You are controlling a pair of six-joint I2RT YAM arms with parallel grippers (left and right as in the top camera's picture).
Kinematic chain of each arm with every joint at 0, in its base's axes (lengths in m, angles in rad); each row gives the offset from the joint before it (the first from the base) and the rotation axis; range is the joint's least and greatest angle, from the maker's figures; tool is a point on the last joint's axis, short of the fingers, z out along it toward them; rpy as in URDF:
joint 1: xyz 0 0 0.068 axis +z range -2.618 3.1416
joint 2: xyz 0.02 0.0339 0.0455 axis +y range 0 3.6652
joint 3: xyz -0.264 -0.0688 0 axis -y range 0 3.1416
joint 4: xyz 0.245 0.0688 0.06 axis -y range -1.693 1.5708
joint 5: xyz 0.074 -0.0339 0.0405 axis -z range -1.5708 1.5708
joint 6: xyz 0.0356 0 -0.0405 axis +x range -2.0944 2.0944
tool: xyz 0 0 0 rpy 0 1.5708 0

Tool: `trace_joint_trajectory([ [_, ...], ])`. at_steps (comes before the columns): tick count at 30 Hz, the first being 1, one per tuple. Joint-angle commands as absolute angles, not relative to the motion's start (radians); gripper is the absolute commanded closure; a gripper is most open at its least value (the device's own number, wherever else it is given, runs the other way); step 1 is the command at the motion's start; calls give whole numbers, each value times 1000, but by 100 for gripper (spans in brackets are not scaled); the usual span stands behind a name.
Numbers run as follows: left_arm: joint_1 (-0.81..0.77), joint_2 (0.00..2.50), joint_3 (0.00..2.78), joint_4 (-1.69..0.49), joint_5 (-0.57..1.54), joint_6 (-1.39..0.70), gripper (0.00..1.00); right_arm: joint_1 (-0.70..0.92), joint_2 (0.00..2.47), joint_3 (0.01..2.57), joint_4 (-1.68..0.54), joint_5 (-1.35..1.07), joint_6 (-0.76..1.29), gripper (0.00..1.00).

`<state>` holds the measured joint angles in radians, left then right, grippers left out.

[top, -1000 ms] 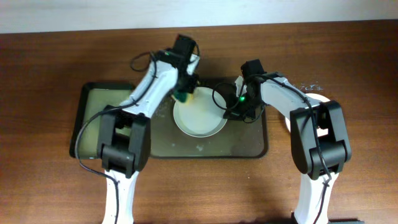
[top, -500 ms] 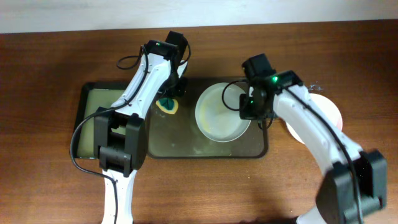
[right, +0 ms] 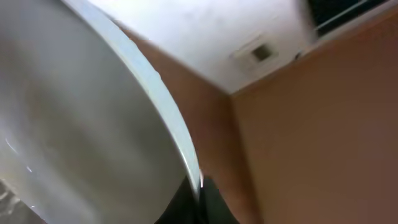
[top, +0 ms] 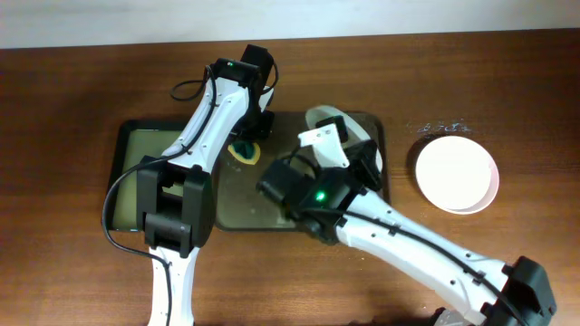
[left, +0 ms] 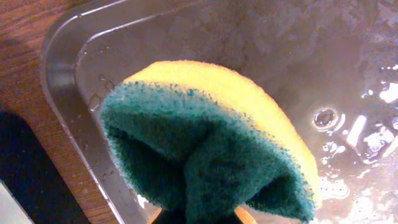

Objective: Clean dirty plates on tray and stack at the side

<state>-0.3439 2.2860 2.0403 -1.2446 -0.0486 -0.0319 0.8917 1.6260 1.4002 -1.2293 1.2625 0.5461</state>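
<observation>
My right gripper will next swing past the tray's edge, turn the tilted plate level and set it down on the white plates (top: 456, 172), because the stack lies flat beside the tray.
In the overhead view my right gripper (top: 347, 148) is raised high over the tray (top: 272, 213) and shut on the rim of a pale plate (top: 328, 119), held tilted on edge. In the right wrist view the plate (right: 74, 124) fills the left, and my fingers (right: 200, 198) pinch its rim. My left gripper (top: 246, 143) is shut on the green-yellow sponge (top: 245, 152), low over the tray's back left part. In the left wrist view the sponge (left: 211, 143) hides my fingertips (left: 199, 216) above the wet tray (left: 348, 56). White plates (top: 456, 172) sit stacked on the table to the right.
A smaller dark tray (top: 122, 181) with pale green liquid lies left of the big tray. My right arm (top: 408, 244) stretches across the tray's front right and the table in front. The wall runs along the table's back edge.
My right gripper has lifted the plate off the tray and tipped it on edge, the arm swinging up toward the camera. My left gripper moved the sponge left off the plate, then held still.
</observation>
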Motion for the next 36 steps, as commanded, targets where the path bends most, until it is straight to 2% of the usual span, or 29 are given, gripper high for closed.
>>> trace_joint_trajectory([
  [1, -344, 2289, 2056, -1241, -38, -46, 100, 950, 1599, 1398, -1235, 1504, 566, 96],
  [7, -344, 2289, 2056, -1238, -38, -46, 100, 957, 1599, 1398, -1235, 1512, 567, 96],
  [12, -344, 2289, 2056, -1238, -38, -46, 100, 953, 1599, 1398, -1235, 1400, 567, 96],
  [15, -344, 2289, 2056, -1238, -38, -46, 100, 953, 1599, 1398, -1267, 1369, 654, 96],
  [17, -344, 2289, 2056, -1238, -38, -46, 100, 941, 1599, 1397, -1301, 1277, 727, 96],
  [19, -344, 2289, 2056, -1238, -38, -46, 100, 875, 1600, 1397, -1333, 1055, 808, 96],
  [22, -344, 2289, 2056, -1238, -38, -46, 100, 719, 1600, 1397, -1331, 734, 803, 96],
  [26, -344, 2289, 2056, -1238, -38, -46, 100, 449, 1599, 1397, -1195, 267, 453, 96],
  [29, -344, 2289, 2056, -1238, -38, -46, 100, 226, 1599, 1397, -1151, -37, 291, 96],
  [31, -344, 2290, 2056, -1230, -38, -46, 100, 76, 1599, 1397, -1154, -135, 239, 96],
  [36, -344, 2290, 2056, -1226, -38, -46, 100, -315, 1614, 1365, -1155, -147, 251, 96],
])
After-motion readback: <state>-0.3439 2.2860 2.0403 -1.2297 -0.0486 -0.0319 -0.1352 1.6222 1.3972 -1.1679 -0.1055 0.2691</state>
